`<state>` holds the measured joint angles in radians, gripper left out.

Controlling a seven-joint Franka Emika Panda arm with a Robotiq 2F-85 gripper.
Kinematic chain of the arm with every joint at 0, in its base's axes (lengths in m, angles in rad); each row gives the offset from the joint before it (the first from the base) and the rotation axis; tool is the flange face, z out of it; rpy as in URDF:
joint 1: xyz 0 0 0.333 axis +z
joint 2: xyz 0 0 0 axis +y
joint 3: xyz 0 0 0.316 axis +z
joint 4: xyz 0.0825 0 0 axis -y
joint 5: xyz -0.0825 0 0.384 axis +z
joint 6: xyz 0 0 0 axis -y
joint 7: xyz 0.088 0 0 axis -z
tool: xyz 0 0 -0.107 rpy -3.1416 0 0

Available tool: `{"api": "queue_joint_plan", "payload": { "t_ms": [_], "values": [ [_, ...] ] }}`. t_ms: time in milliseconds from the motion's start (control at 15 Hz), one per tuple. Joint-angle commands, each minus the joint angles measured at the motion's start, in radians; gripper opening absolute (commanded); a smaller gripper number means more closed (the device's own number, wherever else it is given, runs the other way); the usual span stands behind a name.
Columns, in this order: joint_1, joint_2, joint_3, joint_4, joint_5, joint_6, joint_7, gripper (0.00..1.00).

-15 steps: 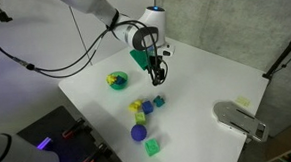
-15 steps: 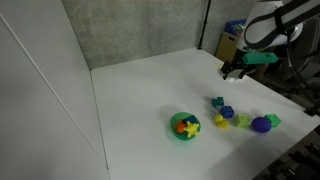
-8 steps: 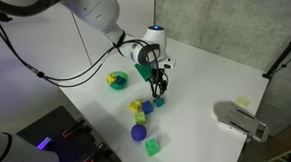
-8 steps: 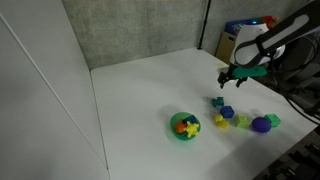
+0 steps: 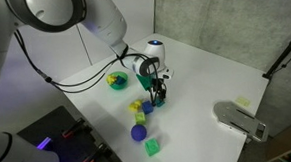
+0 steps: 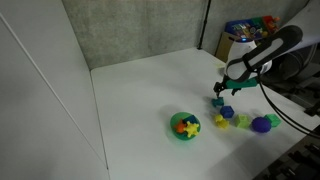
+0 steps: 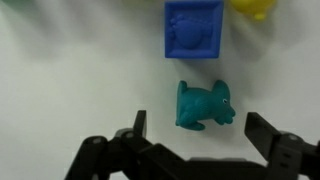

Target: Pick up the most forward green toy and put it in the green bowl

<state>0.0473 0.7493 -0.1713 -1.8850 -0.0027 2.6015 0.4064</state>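
The teal toy's body (image 5: 161, 101) (image 7: 204, 105) is lower than the robot's gripper and further outward, in line with the gap between its open fingers, so the gripper should move outward and down around it next and close.
The green toy (image 7: 203, 105) farthest back is a small teal animal-shaped figure lying on the white table. In the wrist view it sits just ahead of my open gripper (image 7: 200, 135), between the lines of the two fingers and touching neither. In both exterior views the gripper (image 5: 158, 93) (image 6: 221, 92) hangs low, close to the teal toy (image 5: 159, 102) (image 6: 217, 101) but not yet directly over it. The green bowl (image 5: 117, 80) (image 6: 185, 127) stands apart from the toys, with yellow and blue pieces inside.
A blue block (image 7: 194, 30) lies just beyond the teal toy, with a yellow piece (image 7: 250, 8) next to it. More toys trail away: yellow (image 5: 137, 106), a purple ball (image 5: 138, 133), a light-green cube (image 5: 152, 147). A grey device (image 5: 240, 119) sits near the table edge.
The gripper has moved almost straight down to just short of the teal toy, still open. The toys and the bowl have not moved.
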Motion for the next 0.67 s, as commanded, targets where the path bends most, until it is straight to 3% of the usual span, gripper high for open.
{"api": "queue_joint_plan", "payload": {
  "t_ms": [0, 600],
  "values": [
    [0.000, 0.066, -0.014, 0.060, 0.025, 0.042, 0.019, 1.00],
    [-0.023, 0.170, -0.002, 0.139, 0.110, 0.102, 0.014, 1.00]
  ]
}}
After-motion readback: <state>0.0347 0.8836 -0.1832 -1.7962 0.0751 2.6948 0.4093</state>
